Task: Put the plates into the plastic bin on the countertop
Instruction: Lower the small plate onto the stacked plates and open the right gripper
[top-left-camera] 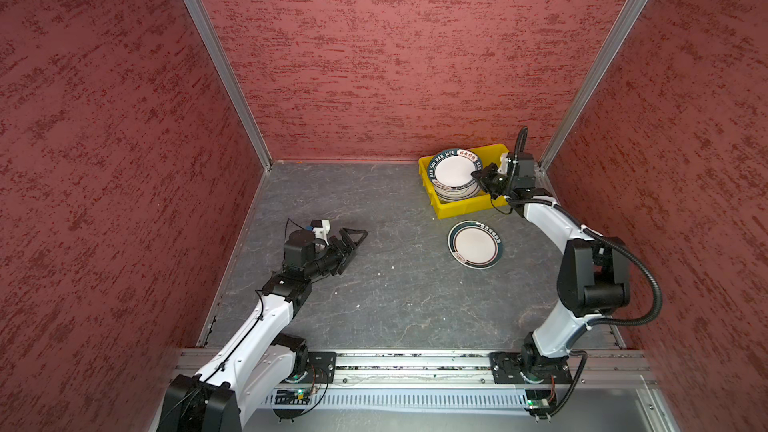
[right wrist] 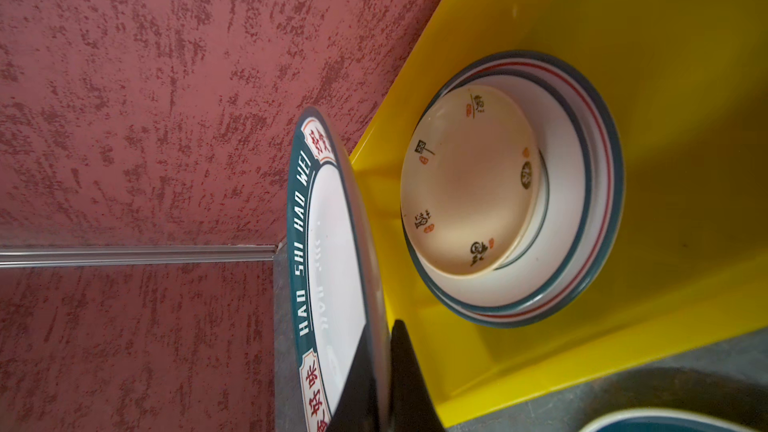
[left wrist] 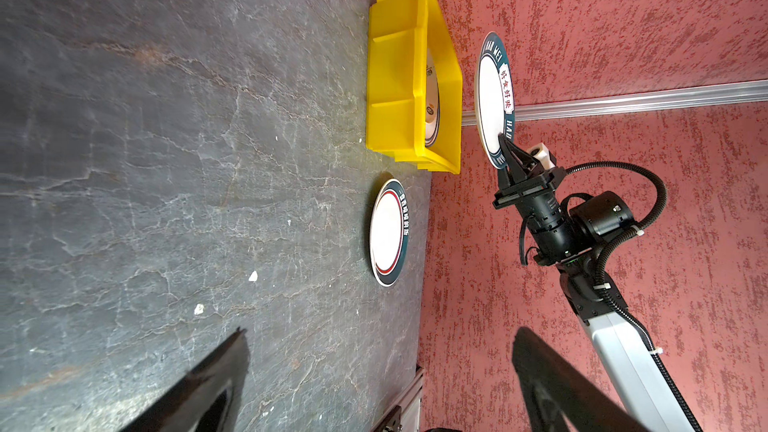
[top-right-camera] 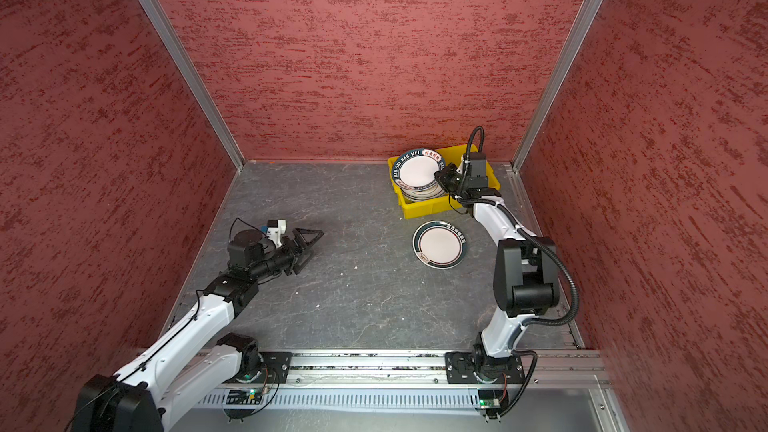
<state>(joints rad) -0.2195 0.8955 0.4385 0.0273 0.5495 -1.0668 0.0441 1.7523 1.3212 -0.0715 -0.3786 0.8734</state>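
Observation:
My right gripper should go down next onto the stack of plates in the bin and let go of the white plate's rim, because the plate is still in the air.
My right gripper (top-left-camera: 478, 178) (right wrist: 382, 347) is shut on the rim of a white plate with a dark green lettered rim (top-left-camera: 453, 170) (left wrist: 494, 97) (right wrist: 332, 263). It holds this plate in the air above the yellow plastic bin (top-left-camera: 465, 207) (left wrist: 395, 76) (right wrist: 665, 76). A stack of plates (top-left-camera: 451, 195) lies in the bin, a cream printed one (right wrist: 469, 184) on top. Another green-rimmed plate (top-left-camera: 475, 244) (top-right-camera: 439, 244) (left wrist: 388, 232) lies flat on the countertop (top-left-camera: 374, 284) just in front of the bin. My left gripper (top-left-camera: 359, 236) (left wrist: 380, 334) is open and empty, low over the countertop's left side.
The bin stands in the back right corner, close to the red textured walls (top-left-camera: 415, 76) and a metal corner post (top-left-camera: 582, 97). Small white crumbs (top-left-camera: 392, 267) dot the countertop. A metal rail (top-left-camera: 415, 367) carrying both arm bases runs along the front edge.

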